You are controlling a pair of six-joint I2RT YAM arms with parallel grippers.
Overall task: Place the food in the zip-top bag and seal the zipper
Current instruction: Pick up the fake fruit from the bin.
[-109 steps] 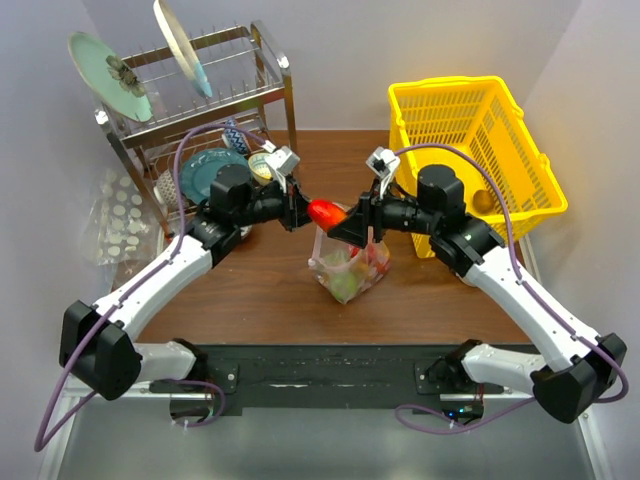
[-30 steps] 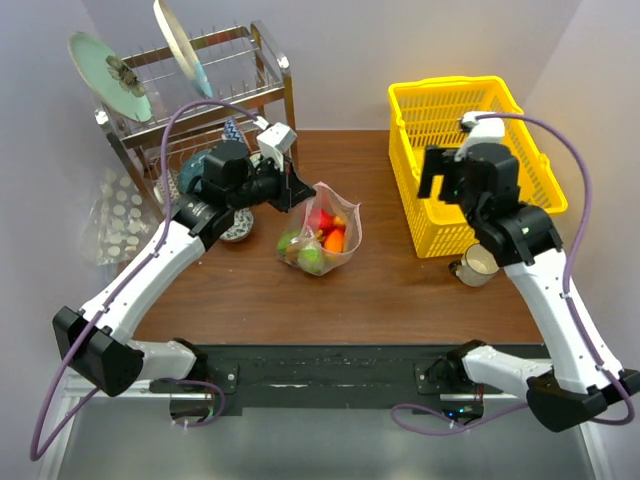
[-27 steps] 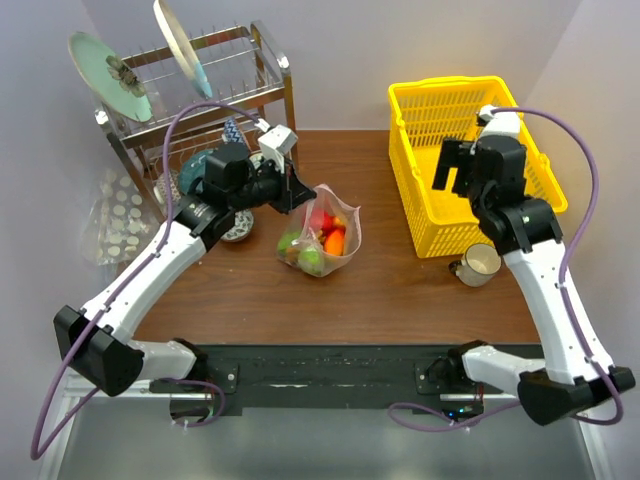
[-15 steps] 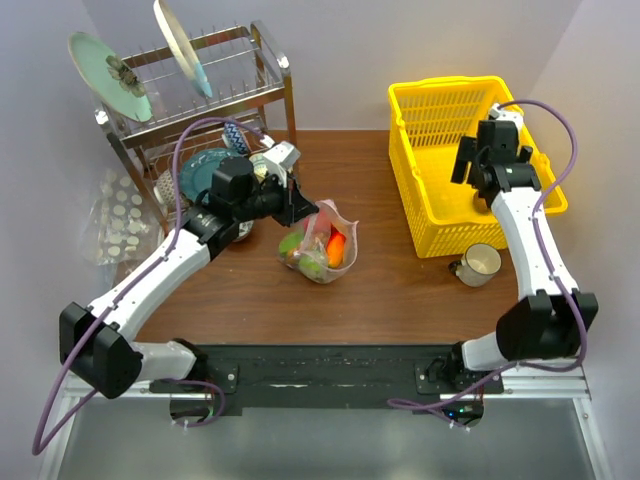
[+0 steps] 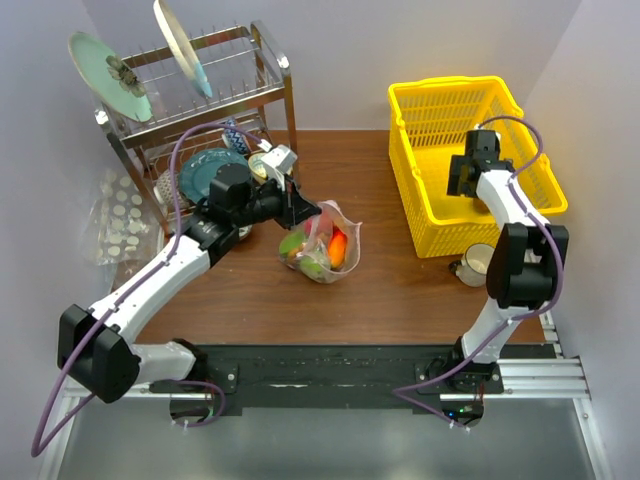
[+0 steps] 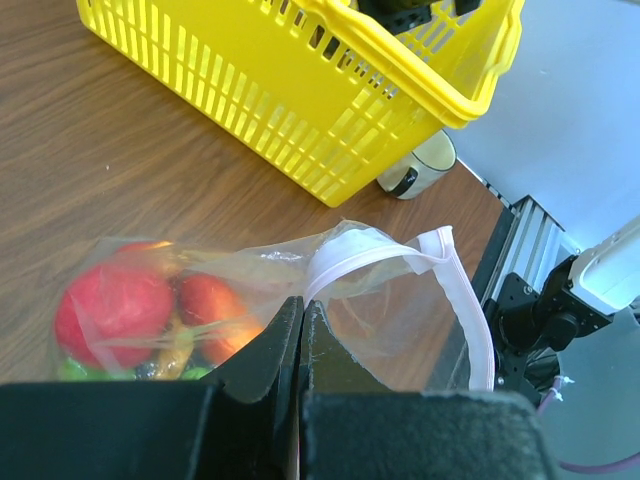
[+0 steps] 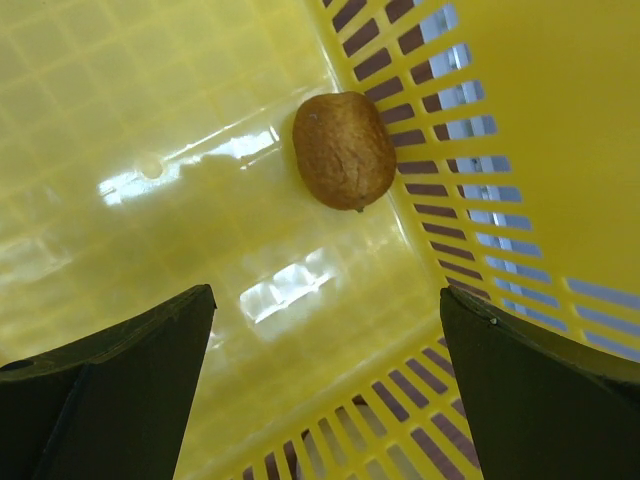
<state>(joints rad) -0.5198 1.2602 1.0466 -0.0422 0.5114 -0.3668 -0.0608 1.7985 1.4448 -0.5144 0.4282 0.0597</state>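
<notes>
The tan oval food piece (image 7: 343,150) by the basket's slotted side is still outside the zip-top bag, so I should next move my right gripper down onto it with the fingers open.
The zip-top bag (image 5: 322,246) lies on the brown table with red, orange and green food (image 5: 312,250) inside. My left gripper (image 5: 300,208) is shut on the bag's mouth edge. The left wrist view shows the jaws (image 6: 300,306) pinched on the plastic just below the white zipper (image 6: 442,268), which loops open to the right. Red food (image 6: 112,312) shows through the bag. My right gripper (image 5: 460,185) hangs inside the yellow basket (image 5: 430,108), open and holding nothing (image 7: 325,330). A tan oval food piece (image 7: 343,150) lies in the basket's corner ahead of it.
A wire dish rack (image 5: 205,95) with plates stands at the back left, with bowls under it. A clear bag of white discs (image 5: 120,215) lies at the left edge. A mug (image 5: 478,262) sits in front of the basket (image 6: 300,100).
My right arm left the bag, swung right and back, and now reaches into the basket with jaws open. The left gripper kept its hold while the bag settled slightly lower.
</notes>
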